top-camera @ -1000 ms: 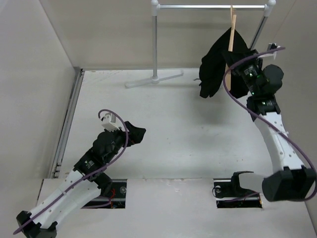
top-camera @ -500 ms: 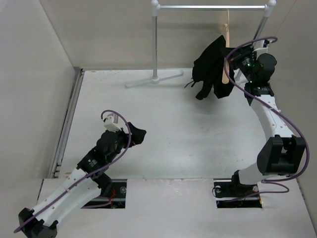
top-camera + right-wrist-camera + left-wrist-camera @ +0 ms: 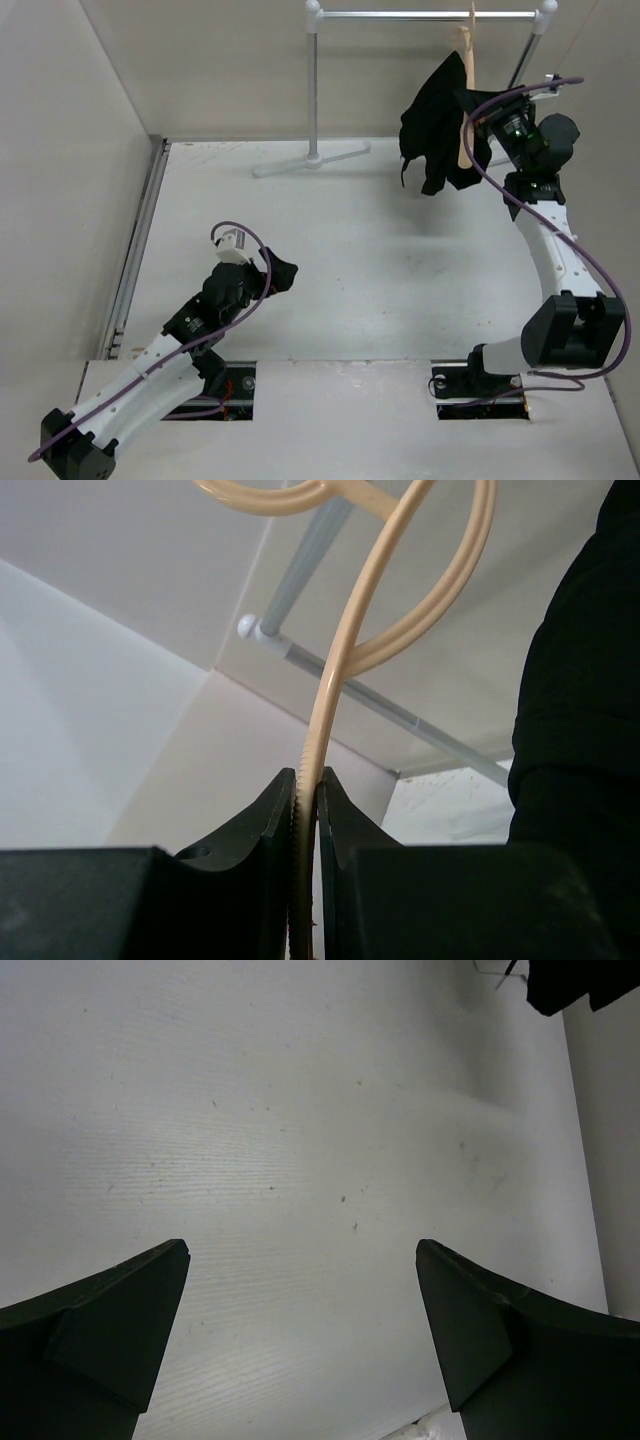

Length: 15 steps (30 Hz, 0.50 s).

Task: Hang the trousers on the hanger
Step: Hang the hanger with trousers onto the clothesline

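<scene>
My right gripper pushes outward to the grey bar next and releases the hanger (image 3: 464, 95) only there, since the hanger's hook doesn't hang on that grey bar yet.
The black trousers (image 3: 432, 125) hang draped over the tan wooden hanger (image 3: 464, 95), up at the right end of the grey rail (image 3: 400, 14). The hanger's hook reaches the rail; I cannot tell if it rests on it. My right gripper (image 3: 483, 122) is shut on the hanger's thin bar (image 3: 330, 680), with the trousers (image 3: 585, 730) to its right in the right wrist view. My left gripper (image 3: 280, 272) is open and empty low over the table, its fingers (image 3: 120, 1310) spread wide. A scrap of the trousers (image 3: 575, 985) shows far off in the left wrist view.
The rail stands on a grey post (image 3: 313, 90) with a white foot (image 3: 310, 160) at the back of the white table (image 3: 340, 260). Walls close in on the left and back. The right arm's purple cable (image 3: 500, 215) loops by the trousers.
My right gripper has moved the hanger and trousers slightly left, then back to the right, keeping the hook at the rail. My left arm has edged slightly down.
</scene>
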{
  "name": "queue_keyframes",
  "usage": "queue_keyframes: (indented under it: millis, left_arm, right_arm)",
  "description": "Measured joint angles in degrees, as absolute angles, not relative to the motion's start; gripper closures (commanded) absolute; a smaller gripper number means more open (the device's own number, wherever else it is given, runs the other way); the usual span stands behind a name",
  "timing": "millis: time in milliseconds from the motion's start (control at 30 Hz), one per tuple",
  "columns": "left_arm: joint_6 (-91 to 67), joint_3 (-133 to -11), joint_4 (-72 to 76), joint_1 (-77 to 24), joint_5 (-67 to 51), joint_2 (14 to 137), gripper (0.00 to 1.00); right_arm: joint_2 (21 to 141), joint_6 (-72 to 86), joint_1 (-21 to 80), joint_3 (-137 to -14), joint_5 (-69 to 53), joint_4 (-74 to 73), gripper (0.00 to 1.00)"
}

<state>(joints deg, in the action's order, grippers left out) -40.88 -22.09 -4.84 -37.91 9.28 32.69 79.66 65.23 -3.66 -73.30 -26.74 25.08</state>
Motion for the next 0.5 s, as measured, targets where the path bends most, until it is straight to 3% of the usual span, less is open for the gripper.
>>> queue_keyframes:
  millis: [500]
  left_arm:
    - [-41.04,-22.09,-4.4,-37.78,9.56,31.64,0.0]
  right_arm:
    - [92.05,69.04,-7.62,-82.02,-27.57,28.45,0.92]
